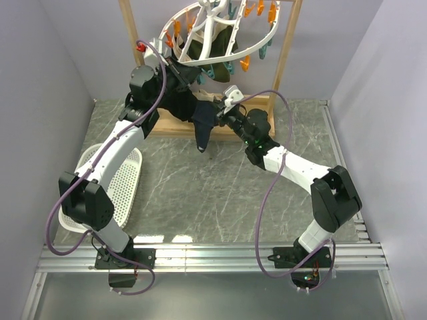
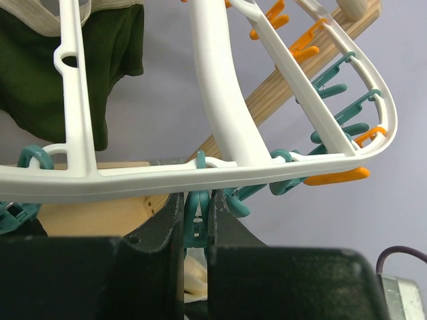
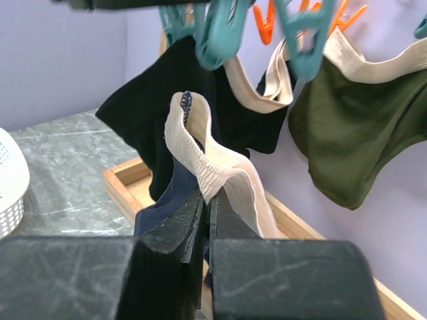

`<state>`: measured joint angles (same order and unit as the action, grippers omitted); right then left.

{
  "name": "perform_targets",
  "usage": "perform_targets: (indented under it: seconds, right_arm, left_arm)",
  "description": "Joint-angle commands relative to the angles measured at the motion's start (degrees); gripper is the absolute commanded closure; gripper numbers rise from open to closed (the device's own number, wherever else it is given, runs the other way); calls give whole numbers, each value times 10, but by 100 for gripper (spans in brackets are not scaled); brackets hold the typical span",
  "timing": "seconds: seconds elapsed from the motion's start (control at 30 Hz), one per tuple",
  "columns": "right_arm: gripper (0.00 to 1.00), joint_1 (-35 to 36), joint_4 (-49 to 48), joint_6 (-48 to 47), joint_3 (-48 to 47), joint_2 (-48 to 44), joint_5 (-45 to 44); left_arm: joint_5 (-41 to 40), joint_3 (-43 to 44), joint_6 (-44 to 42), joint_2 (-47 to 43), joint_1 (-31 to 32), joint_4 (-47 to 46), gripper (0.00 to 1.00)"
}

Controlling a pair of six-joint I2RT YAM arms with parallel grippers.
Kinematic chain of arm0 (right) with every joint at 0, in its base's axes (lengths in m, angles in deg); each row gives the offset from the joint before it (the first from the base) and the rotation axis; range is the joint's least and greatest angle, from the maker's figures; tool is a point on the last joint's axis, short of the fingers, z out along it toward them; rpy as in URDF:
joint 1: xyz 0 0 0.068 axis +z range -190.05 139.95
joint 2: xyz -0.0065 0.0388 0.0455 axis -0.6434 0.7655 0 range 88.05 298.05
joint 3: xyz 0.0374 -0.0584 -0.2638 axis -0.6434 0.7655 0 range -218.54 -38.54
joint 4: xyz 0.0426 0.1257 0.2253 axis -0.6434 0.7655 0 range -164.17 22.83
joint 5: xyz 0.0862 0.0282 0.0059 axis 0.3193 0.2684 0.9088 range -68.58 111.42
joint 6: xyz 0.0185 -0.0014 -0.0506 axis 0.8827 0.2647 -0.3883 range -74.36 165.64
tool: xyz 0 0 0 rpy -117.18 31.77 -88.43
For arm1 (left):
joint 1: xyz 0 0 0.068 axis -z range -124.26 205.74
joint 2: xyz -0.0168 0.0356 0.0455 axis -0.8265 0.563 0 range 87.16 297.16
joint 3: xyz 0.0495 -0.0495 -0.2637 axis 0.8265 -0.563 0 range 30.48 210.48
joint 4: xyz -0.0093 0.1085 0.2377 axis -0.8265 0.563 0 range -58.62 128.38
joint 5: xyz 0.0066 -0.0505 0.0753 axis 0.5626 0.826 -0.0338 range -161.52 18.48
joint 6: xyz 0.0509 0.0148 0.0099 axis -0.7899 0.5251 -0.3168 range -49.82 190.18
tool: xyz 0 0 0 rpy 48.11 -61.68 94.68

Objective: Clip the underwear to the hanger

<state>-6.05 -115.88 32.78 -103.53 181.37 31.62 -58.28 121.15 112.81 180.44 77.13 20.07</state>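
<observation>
I will lift my right gripper up to the teal peg's opening and let go, because the underwear's waistband still hangs below the teal peg that my left gripper is pinching.
The white oval hanger [image 1: 212,32] hangs tilted at the top of the wooden frame, with orange and teal pegs round its rim [image 2: 133,179]. Just under that rim my left gripper [image 2: 195,201] is shut on a teal peg [image 2: 194,225]; from above it [image 1: 183,71] sits at the hanger's near-left side. The navy underwear [image 1: 202,125] dangles below the hanger. My right gripper [image 3: 208,199] is shut on its pale beige waistband [image 3: 200,150], with the navy cloth [image 3: 165,203] falling to the left. Teal pegs [image 3: 217,30] hang a little above the waistband's top.
An olive-green garment [image 3: 350,133] is pegged to the hanger on the right, and dark fabric [image 3: 150,110] hangs behind the waistband. The wooden frame stand [image 1: 285,60] and its base tray [image 3: 127,177] lie behind. A white mesh basket [image 1: 123,190] sits at the left.
</observation>
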Motion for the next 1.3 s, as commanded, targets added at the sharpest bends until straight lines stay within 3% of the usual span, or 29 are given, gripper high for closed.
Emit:
perform_targets:
  seconds: [0.0, 1.27]
  right_arm:
    - [100, -6, 4, 4, -36, -12, -2]
    - [100, -27, 29, 57, -88, -15, 31]
  left_arm:
    - [11, 11, -12, 10, -3, 47, 100]
    - [10, 15, -36, 23, -2, 58, 100]
